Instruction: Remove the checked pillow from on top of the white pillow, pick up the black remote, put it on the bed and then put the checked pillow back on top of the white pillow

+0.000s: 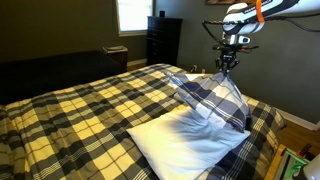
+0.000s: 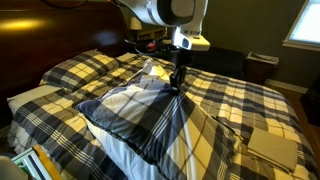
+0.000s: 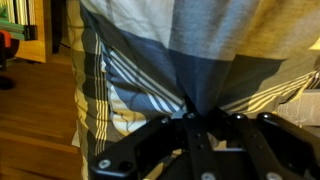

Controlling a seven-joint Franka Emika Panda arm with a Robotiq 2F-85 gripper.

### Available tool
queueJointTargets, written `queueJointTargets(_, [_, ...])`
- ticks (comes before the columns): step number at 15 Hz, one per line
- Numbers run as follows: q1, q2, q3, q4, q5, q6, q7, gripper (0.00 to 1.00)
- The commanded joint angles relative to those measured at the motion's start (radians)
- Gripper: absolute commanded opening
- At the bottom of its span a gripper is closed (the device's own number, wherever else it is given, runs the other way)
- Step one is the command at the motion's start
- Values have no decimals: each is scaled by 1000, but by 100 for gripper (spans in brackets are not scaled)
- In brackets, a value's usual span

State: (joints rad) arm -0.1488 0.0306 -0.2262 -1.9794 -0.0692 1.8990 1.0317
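My gripper is pinching the fold and should next carry it toward the headboard and release it over the white pillow (image 1: 185, 143), which lies on my gripper's headboard side.
My gripper (image 1: 229, 66) (image 2: 178, 76) (image 3: 195, 112) is shut on a pinched fold of the checked pillow (image 1: 215, 98) (image 2: 140, 118) (image 3: 170, 50) and holds that end lifted, so the navy-and-white pillow hangs tilted. Its lower end still rests on the white pillow (image 1: 185, 143) (image 2: 125, 158), which lies on the bed (image 1: 80, 110) (image 2: 235, 105) with its navy, white and yellow plaid cover. The black remote is hidden from all views.
A dark dresser (image 1: 163, 40) and a window (image 1: 132, 14) stand behind the bed. A dark wooden headboard (image 2: 40, 35) is at the bed's end. A flat tan pad (image 2: 272, 145) lies on the cover. Wooden floor and clutter (image 3: 20, 60) lie beside the bed.
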Motion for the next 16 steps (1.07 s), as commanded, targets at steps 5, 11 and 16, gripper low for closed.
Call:
queueJointTargets(5, [44,-104,110,-60,-5,-163,94,2])
queueJointTargets(11, [57,-61,142,-23,22,-324,102,2])
queueJointTargets(16, [55,-47,141,25,6,-416,212,2])
